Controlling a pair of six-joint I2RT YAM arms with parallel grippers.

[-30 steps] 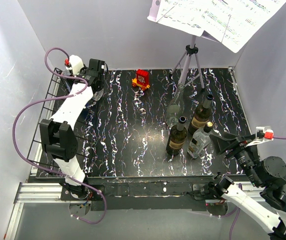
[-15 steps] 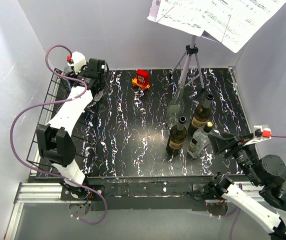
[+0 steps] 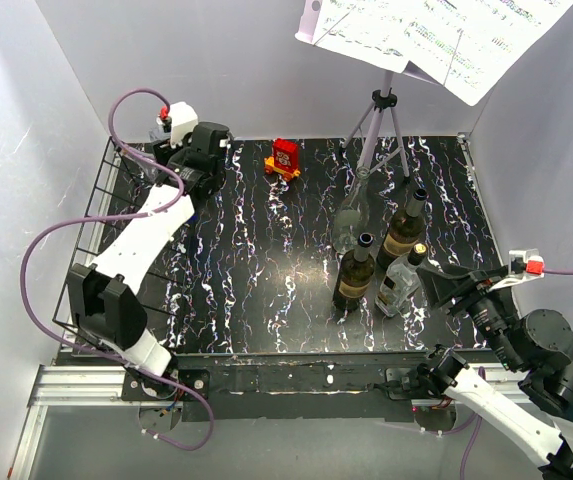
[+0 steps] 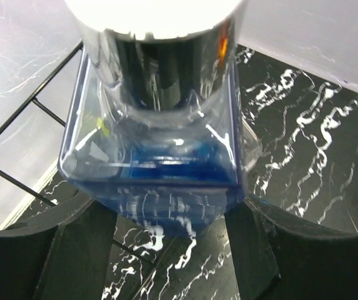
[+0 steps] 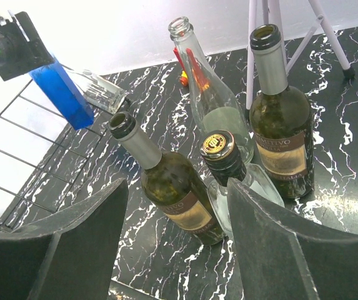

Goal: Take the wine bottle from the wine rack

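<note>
The clear tall bottle in my left gripper needs to swing away from the rack next. Then the bottle needs to go down upright onto the free black surface.
My left gripper (image 3: pixel 193 172) is shut on a clear square glass bottle with a blue end (image 4: pixel 154 156). It holds the bottle in the air at the back left, just right of the black wire wine rack (image 3: pixel 94 228). In the right wrist view the bottle (image 5: pixel 72 94) hangs tilted above the rack's grid (image 5: pixel 22 156), and rack wires (image 4: pixel 35 103) show behind it in the left wrist view. In the top view the bottle is mostly hidden under the gripper. My right gripper (image 3: pixel 446 287) is open and empty at the front right, fingers (image 5: pixel 79 250) spread before the standing bottles.
Several bottles stand right of centre: two dark green (image 3: pixel 354 272) (image 3: pixel 404 228), a clear tall one (image 3: pixel 347 218), a clear capped one (image 3: pixel 398 282). A grey tripod music stand (image 3: pixel 381 120) with sheet music stands at the back right. A red toy (image 3: pixel 284 157) sits at the back.
My left gripper has moved right and away from the rack with the bottle in it. The right arm has barely moved.
</note>
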